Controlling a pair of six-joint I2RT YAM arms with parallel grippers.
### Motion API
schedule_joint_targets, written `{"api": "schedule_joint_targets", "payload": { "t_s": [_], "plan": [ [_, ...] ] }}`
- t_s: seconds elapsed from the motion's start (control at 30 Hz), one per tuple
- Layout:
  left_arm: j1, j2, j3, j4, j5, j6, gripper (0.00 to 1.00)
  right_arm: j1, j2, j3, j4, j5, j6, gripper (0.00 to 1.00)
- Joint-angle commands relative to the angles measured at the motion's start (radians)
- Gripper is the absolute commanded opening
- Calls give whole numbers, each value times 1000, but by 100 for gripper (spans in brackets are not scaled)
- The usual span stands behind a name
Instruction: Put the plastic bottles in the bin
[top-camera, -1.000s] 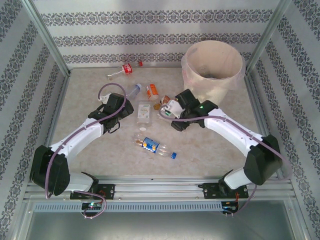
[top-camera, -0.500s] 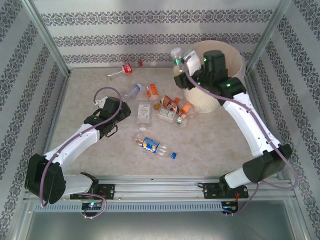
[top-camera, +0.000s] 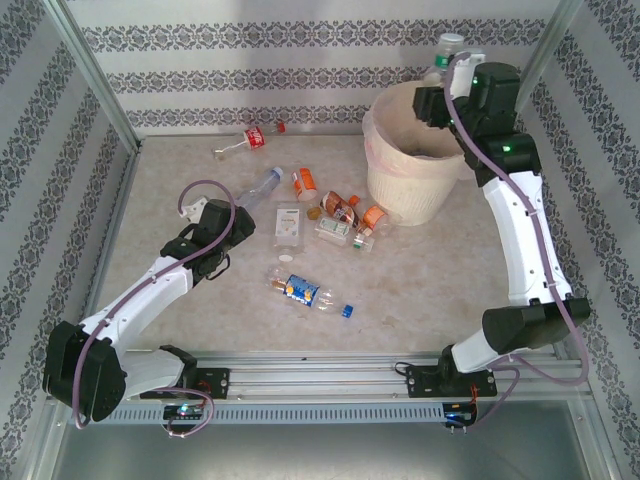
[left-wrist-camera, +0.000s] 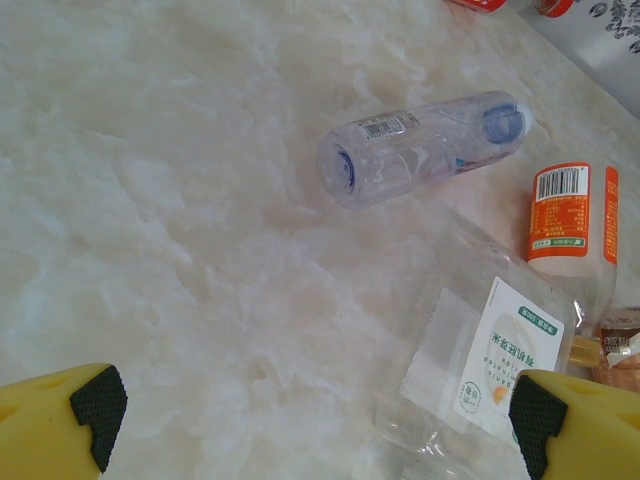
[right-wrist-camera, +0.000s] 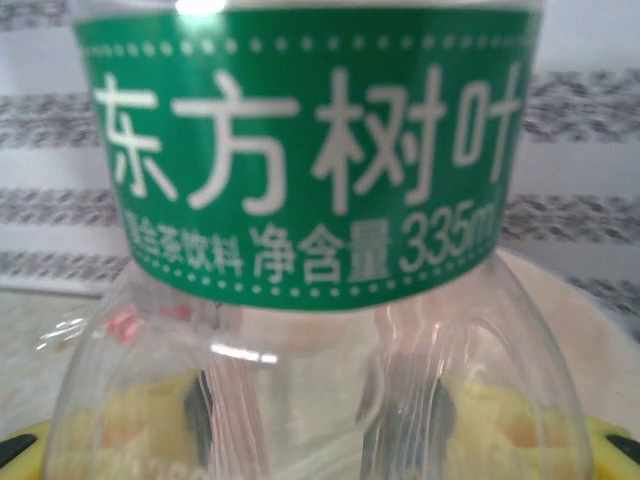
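Observation:
My right gripper tips downward over the bin's opening next and releases the clear bottle there, since the bin's lined opening lies below the raised fingers.
My right gripper (top-camera: 453, 76) is raised over the far rim of the bin (top-camera: 398, 182), a cream bucket with a pinkish liner. It is shut on a clear bottle with a green label (top-camera: 450, 48), which stands up out of the jaws. In the right wrist view the green-labelled bottle (right-wrist-camera: 310, 150) is close up, and my fingers (right-wrist-camera: 195, 412) show through its clear base. Several plastic bottles lie on the table: a clear blue-capped one (left-wrist-camera: 425, 148), an orange-labelled one (left-wrist-camera: 570, 215) and a flattened white-labelled one (left-wrist-camera: 490, 360). My left gripper (left-wrist-camera: 316, 425) hovers open, left of the flattened bottle (top-camera: 288, 224).
A red-labelled bottle (top-camera: 250, 138) lies near the back wall. A crushed cluster (top-camera: 345, 222) sits beside the bin's base. A blue-labelled bottle (top-camera: 305, 291) with a blue cap (top-camera: 347, 311) on lies toward the front. Metal frame posts and patterned walls close in the table.
The right arm rose from the bottle cluster on the table and swung up over the bin, carrying the green-labelled bottle. The left arm drew back slightly to the left, still open.

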Motion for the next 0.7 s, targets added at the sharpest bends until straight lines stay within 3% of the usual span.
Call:
{"api": "schedule_joint_targets", "payload": {
  "t_s": [0.0,0.23,0.37,0.57,0.67],
  "plan": [
    [17,-10,-15,18,-6,-20,100,-42,20,30,-38,89,79,40],
    [18,-14,-12,17,35,-45,100,-65,112,82,-139,76,94,47],
    [19,-17,-6,-6,131,-134,100,-65,169,116,-179,111,129,50],
    [18,15,-5,-49,309,-260,100,-59,246,173,-213,68,164,54],
    [12,6,-20,-69,361,-313,100,-53,275,204,-231,68,159,60]
  ]
}}
